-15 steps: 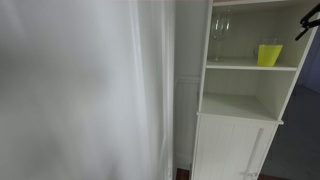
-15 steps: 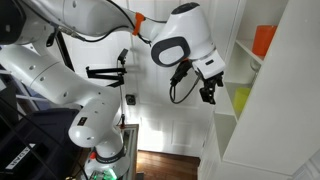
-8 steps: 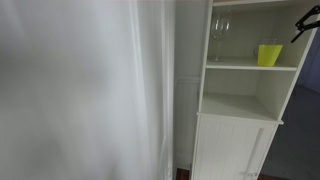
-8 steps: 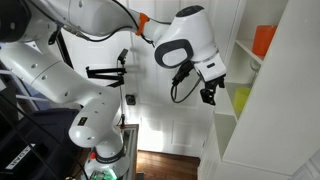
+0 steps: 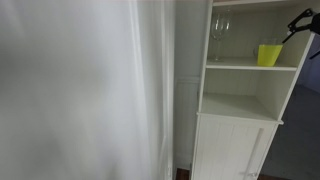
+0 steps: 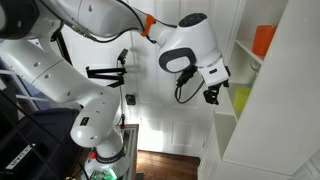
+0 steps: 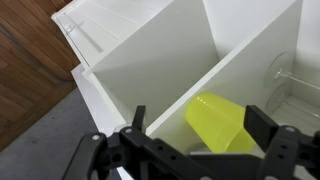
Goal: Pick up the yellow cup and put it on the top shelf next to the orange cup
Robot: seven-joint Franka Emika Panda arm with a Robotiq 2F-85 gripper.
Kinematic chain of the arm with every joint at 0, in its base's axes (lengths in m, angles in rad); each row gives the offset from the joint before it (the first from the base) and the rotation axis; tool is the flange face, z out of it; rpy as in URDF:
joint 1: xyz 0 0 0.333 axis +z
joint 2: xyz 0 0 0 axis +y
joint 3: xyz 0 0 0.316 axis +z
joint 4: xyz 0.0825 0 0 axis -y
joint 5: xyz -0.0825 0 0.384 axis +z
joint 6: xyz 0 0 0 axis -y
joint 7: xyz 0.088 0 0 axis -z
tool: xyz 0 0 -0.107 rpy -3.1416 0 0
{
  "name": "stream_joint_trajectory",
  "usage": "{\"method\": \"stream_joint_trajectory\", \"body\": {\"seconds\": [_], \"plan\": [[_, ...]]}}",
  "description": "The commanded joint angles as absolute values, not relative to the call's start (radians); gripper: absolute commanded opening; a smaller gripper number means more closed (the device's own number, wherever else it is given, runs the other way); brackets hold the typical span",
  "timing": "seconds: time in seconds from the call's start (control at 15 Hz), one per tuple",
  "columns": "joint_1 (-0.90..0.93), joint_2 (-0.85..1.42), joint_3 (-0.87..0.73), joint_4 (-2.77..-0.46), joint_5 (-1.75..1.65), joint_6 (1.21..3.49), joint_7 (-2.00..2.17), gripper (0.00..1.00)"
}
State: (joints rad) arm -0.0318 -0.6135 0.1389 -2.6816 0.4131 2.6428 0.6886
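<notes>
The yellow cup stands farther in, ahead of my fingers. My open gripper will next move into the shelf section, with its fingers over the yellow cup's near rim.
The yellow cup stands on the middle shelf of the white cabinet, next to a clear wine glass. It also shows in an exterior view and in the wrist view. The orange cup stands on the shelf above. My gripper is open and empty, just in front of the shelf opening, apart from the yellow cup. In the wrist view the cup lies between my fingers but farther in. Both my fingers show large at the frame's lower edge.
A shelf board and cabinet wall frame the compartment. The wine glass lies close behind the cup. A white panelled surface fills much of one view. A black stand is behind the arm.
My gripper has moved closer to the cabinet and the yellow cup. The cups and glass have not moved.
</notes>
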Motion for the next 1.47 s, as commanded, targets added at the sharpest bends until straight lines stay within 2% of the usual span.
{"method": "stream_joint_trajectory", "body": {"seconds": [0.0, 1.27, 1.4], "plan": [[0.0, -0.571, 0.137, -2.671, 0.47, 2.745, 0.743, 1.0], [0.005, -0.376, 0.172, -2.61, 0.465, 2.96, 1.08, 1.0], [-0.005, -0.367, 0.18, -2.609, 0.451, 2.969, 1.103, 0.74]]}}
